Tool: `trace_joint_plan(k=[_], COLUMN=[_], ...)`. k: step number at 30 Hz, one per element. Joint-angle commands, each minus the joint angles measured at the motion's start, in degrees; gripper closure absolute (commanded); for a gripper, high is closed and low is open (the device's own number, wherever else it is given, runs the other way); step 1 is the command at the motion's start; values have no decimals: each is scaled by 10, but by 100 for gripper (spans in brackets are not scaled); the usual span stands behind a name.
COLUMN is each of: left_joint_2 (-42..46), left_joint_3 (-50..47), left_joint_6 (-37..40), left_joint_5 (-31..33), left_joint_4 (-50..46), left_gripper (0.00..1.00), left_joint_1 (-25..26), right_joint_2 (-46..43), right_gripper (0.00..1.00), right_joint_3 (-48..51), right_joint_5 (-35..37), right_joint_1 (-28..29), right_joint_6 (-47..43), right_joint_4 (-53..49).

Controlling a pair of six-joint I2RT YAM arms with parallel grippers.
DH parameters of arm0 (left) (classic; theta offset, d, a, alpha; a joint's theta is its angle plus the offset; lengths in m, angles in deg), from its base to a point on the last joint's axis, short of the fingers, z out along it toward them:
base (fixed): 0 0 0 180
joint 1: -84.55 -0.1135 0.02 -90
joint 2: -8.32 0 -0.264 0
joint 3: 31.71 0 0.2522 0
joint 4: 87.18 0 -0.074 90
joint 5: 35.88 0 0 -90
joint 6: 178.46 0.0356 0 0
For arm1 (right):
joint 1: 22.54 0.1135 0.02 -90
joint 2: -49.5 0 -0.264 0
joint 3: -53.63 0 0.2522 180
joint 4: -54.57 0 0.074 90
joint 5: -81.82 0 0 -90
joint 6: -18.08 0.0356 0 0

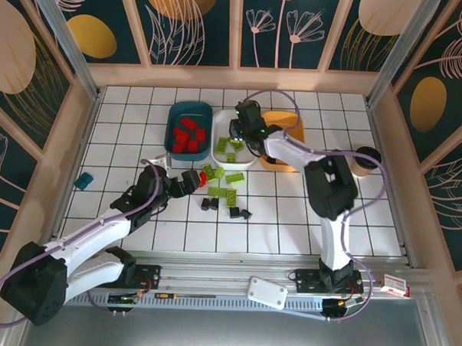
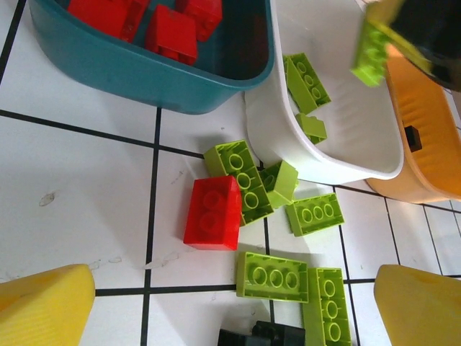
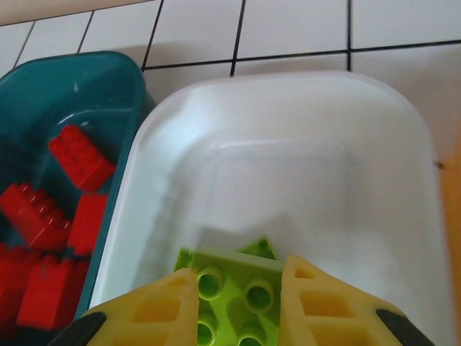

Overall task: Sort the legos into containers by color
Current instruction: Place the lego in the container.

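I see lime bricks in the near half of the white tray (image 1: 249,161), so my right gripper should move outward over its empty far end (image 1: 224,120) and release the brick.
My right gripper (image 1: 240,133) hangs over the white tray (image 1: 249,161), shut on a lime green brick (image 3: 234,292) that sits between its yellow fingers (image 3: 155,310). More lime bricks (image 1: 230,151) lie in that tray. The dark teal tray (image 1: 174,117) holds several red bricks (image 1: 188,134). The orange tray (image 1: 294,130) stands right of the white one. My left gripper (image 1: 192,180) is open and empty, low by the loose pile: a red brick (image 2: 213,213), lime bricks (image 2: 272,275) and black bricks (image 2: 274,335) lie on the table beyond its fingers (image 2: 43,306).
A teal block (image 1: 83,182) lies alone at the left. A tan cup with a black lid (image 1: 364,160) stands at the right. Two black bricks (image 1: 206,204) and two more (image 1: 239,212) lie in front of the pile. Walls enclose the tiled table.
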Motion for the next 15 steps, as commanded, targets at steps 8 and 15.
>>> trace_joint_plan(k=[8,15], left_joint_2=[28,21], left_joint_3=[-9,-9], left_joint_6=[-11,-11], left_joint_5=[-6,-18], left_joint_4=[-35,-31], left_gripper=[1,1], left_joint_1=[4,5], right_joint_2=[169,174], right_gripper=[77,39], right_joint_3=[-258,-276], right_joint_5=[42,-3], right_joint_1=[-27,-29], right_joint_6=[-4,-11], right_joint_4=[-132,-121])
